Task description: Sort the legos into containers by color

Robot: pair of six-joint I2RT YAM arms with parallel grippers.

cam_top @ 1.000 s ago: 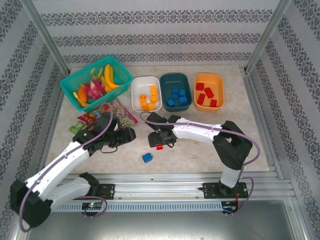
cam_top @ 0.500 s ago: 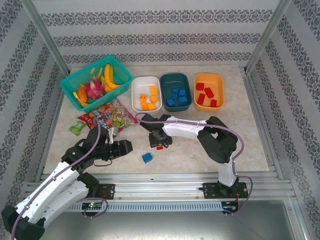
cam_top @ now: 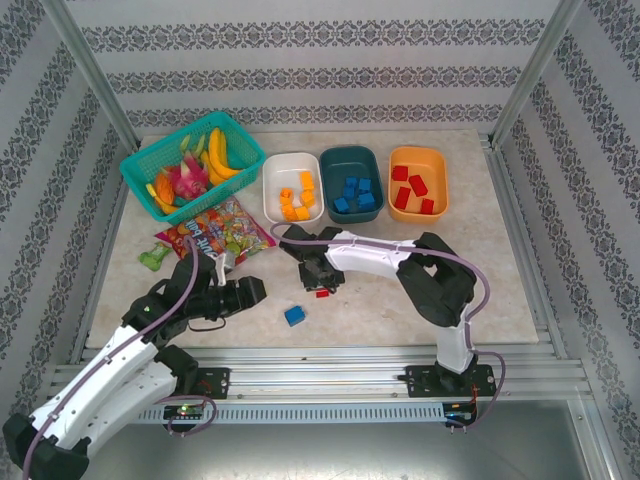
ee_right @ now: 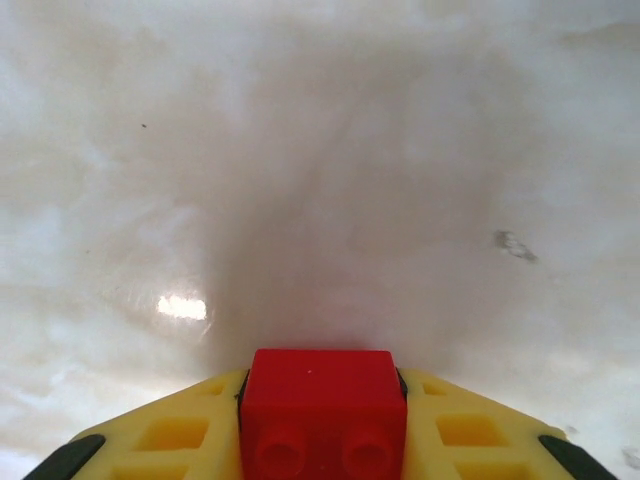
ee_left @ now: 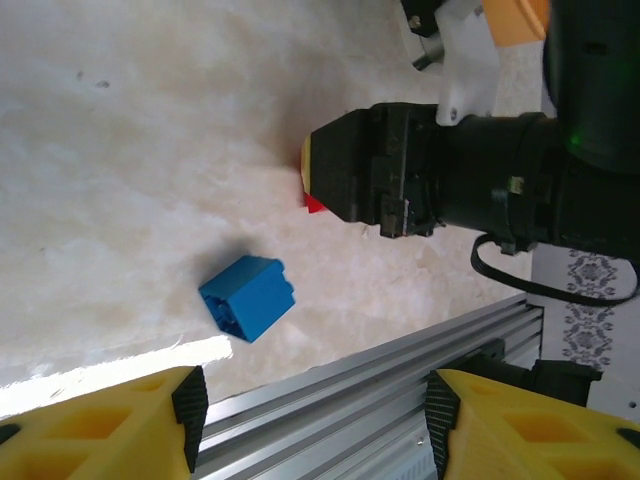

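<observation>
The right gripper lifts outward and over the orange container's far end (cam_top: 426, 163) next and releases the red lego (cam_top: 322, 293), because that container already holds the red ones.
My right gripper (cam_top: 320, 287) is low over the table's middle, shut on a red lego (cam_top: 322, 293). In the right wrist view the red lego (ee_right: 322, 400) sits pinched between the yellow fingers (ee_right: 180, 440) of that gripper (ee_right: 322, 425), studs toward the camera. A blue lego (cam_top: 294, 315) lies loose on the table nearer the front edge. My left gripper (cam_top: 258, 291) hovers to its left, open and holding nothing. From the left wrist, the blue lego (ee_left: 247, 297) lies ahead of the gripper (ee_left: 312, 420). The white container (cam_top: 280, 170) holds orange-yellow legos, the dark teal container (cam_top: 350, 158) blue ones, the orange container (cam_top: 432, 165) red ones.
A teal mesh basket (cam_top: 138, 172) of toy fruit stands at the back left, with a colourful candy bag (cam_top: 215, 232) in front of it. A small green item (cam_top: 150, 258) lies left of the bag. An aluminium rail (cam_top: 330, 358) runs along the near edge.
The right gripper has closed on the red lego. The left arm has drawn back toward the near left since the earliest frame and has since held still.
</observation>
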